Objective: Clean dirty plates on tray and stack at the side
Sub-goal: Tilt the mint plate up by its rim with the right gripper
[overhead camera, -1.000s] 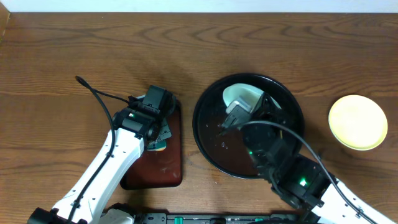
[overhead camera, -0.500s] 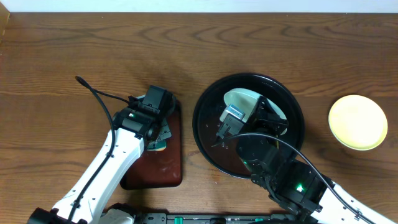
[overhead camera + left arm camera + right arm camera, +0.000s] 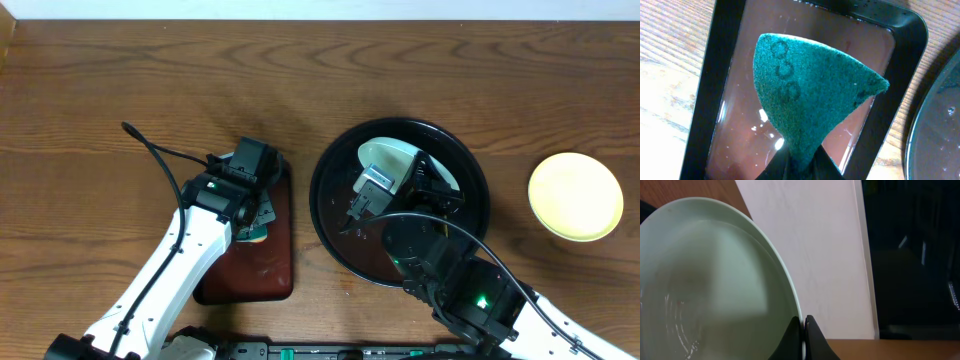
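The pale yellow plate [image 3: 575, 196] is to the right of my right gripper in the overhead view, so I will swing over it, level the tilted plate, lower and let go.
The black tray [image 3: 335, 225] lies right of centre in the overhead view, its floor wet. My right gripper [image 3: 804, 330] is shut on the rim of a pale blue-white plate [image 3: 715, 290], which stands tilted on edge above the tray [image 3: 385, 158]. A pale yellow plate [image 3: 575, 196] rests flat on the table at the far right, apart from the tray. My left gripper [image 3: 799, 167] is shut on a green scouring sponge [image 3: 805, 90], which hangs over the small red-brown tray [image 3: 735, 115]. Any other plate is hidden.
The small red-brown tray [image 3: 270, 272] sits left of the black tray, with a narrow strip of table between them. The black tray's rim [image 3: 940, 125] shows at the right of the left wrist view. A black cable [image 3: 150, 150] runs from the left arm.
The right arm has shifted a little toward the left and the held plate has tipped slightly more upright over the black tray. The left arm and sponge have not moved.
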Motion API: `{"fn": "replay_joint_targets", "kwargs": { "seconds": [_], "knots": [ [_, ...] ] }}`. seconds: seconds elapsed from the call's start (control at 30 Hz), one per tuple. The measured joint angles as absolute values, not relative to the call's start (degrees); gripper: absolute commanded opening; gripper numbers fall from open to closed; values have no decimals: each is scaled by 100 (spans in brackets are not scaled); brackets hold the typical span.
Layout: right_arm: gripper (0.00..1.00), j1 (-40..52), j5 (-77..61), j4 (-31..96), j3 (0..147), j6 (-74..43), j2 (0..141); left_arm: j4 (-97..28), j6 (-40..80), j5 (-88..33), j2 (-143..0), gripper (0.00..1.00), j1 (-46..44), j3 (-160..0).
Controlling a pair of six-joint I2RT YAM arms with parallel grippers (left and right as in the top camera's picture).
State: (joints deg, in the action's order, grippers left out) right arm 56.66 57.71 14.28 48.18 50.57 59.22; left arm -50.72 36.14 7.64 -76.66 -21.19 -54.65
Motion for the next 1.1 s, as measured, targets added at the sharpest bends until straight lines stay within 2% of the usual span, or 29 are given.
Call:
{"fn": "replay_joint_targets", "kwargs": {
  "seconds": [0.77, 1.1],
  "knots": [
    [1, 5666, 5861, 1431, 4818, 5002, 5922, -5072, 3614, 764, -7666, 9, -2119, -5465],
    [1, 5162, 6049, 2222, 4812, 3153, 6289, -5072, 3614, 762, -7666, 9, -2119, -5465]
  ]
}}
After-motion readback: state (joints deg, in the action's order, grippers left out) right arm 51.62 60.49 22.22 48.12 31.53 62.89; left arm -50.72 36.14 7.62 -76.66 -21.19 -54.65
